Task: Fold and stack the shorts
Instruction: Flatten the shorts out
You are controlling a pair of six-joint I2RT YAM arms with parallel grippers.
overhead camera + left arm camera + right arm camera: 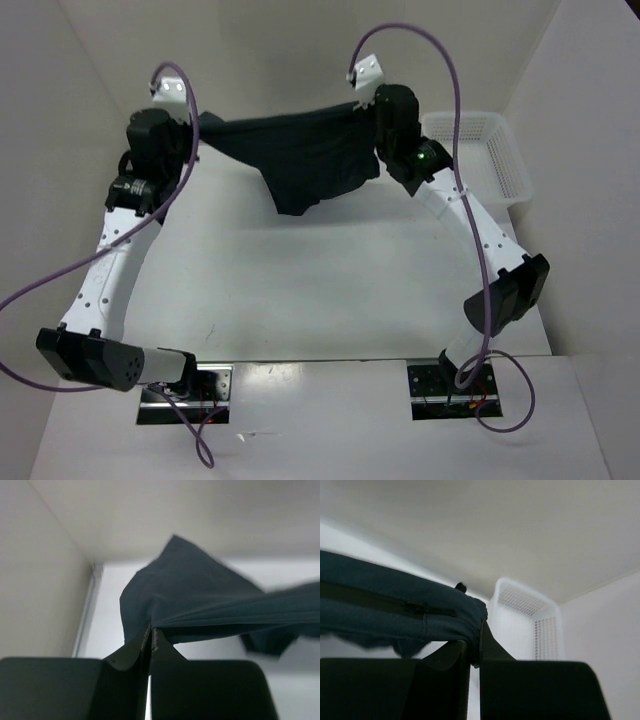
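I will next use my right gripper to bring the shorts back and down toward the near edge of the table.
The dark navy shorts hang stretched in the air between my two grippers at the far side of the table, their lower part drooping toward the table. My left gripper is shut on the left end of the shorts, the fabric pinched between its fingertips. My right gripper is shut on the right end of the shorts, the cloth draped over its left finger. A bit of the drawstring end shows above the fabric.
A white mesh basket stands at the far right by the wall, also in the right wrist view. White walls enclose the table at the left, back and right. The arm bases sit at the near edge.
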